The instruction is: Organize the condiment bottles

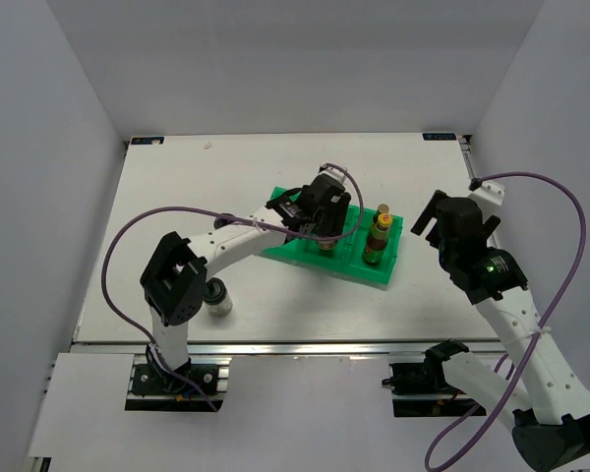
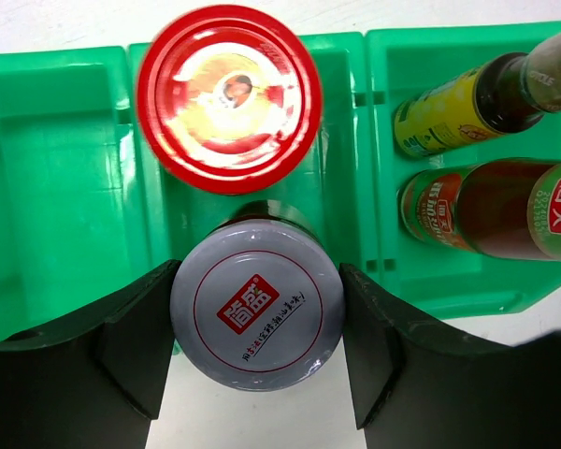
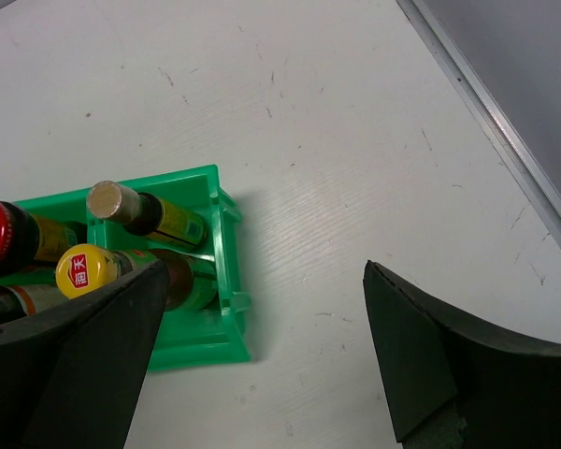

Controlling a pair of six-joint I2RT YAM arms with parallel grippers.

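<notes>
Next, my left gripper will lower the silver-lidded jar into the near half of the green tray's middle section (image 2: 333, 230) and release it, as the red-lidded jar (image 2: 229, 98) takes only the section's far half.
My left gripper (image 1: 318, 218) hangs over the green tray (image 1: 359, 267), shut on the silver-lidded jar (image 2: 257, 318). Both black fingers (image 2: 131, 346) press the lid's sides. The jar stands at the near rim of the middle compartment; whether it rests on the floor I cannot tell. Just beyond it stands the red-lidded jar (image 2: 229, 98). Two slim sauce bottles, one yellow-labelled (image 2: 449, 108) and one red-labelled (image 2: 491, 210), stand in the right compartment (image 1: 379, 236). One black-capped shaker (image 1: 217, 298) sits on the table by the left arm. My right gripper (image 1: 450, 228) (image 3: 262, 360) is open and empty, right of the tray.
The tray's left compartment (image 2: 56, 178) holds nothing. In the right wrist view the tray's corner (image 3: 226, 309) shows between the open jaws, with white table beyond. The table's metal edge (image 3: 505, 122) runs along the right side. The left arm's elbow (image 1: 177, 280) stands beside the shaker.
</notes>
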